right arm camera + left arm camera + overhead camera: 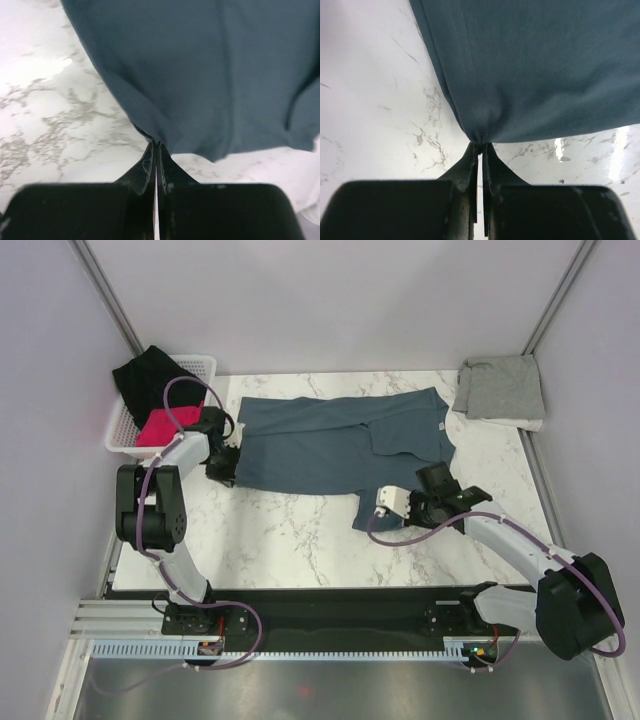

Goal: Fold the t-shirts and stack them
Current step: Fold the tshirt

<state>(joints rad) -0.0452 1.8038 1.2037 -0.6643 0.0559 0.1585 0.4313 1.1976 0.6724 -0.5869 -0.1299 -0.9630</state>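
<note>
The shirt's far corner by the basket lies outward of my left gripper, so it next needs to carry the shirt's near corner outward and release it over that.
The dark slate-blue t-shirt [330, 440] lies spread across the middle of the marble table [290, 540], its small white neck label [441, 426] towards the right. My left gripper [230, 467] is shut on the shirt's near left corner; in the left wrist view the hemmed cloth [545, 65] bunches at the closed tips [481, 144]. My right gripper [436, 474] is shut on the near right edge of the same shirt, and the right wrist view shows cloth [210, 75] pinched at the tips [156, 144]. The light grey t-shirt [500, 390] lies folded at the far right corner.
A white basket [201, 365] at the far left holds black and red cloth. Walls close in the table on the left, back and right. Bare marble runs along the near side in front of the shirt.
</note>
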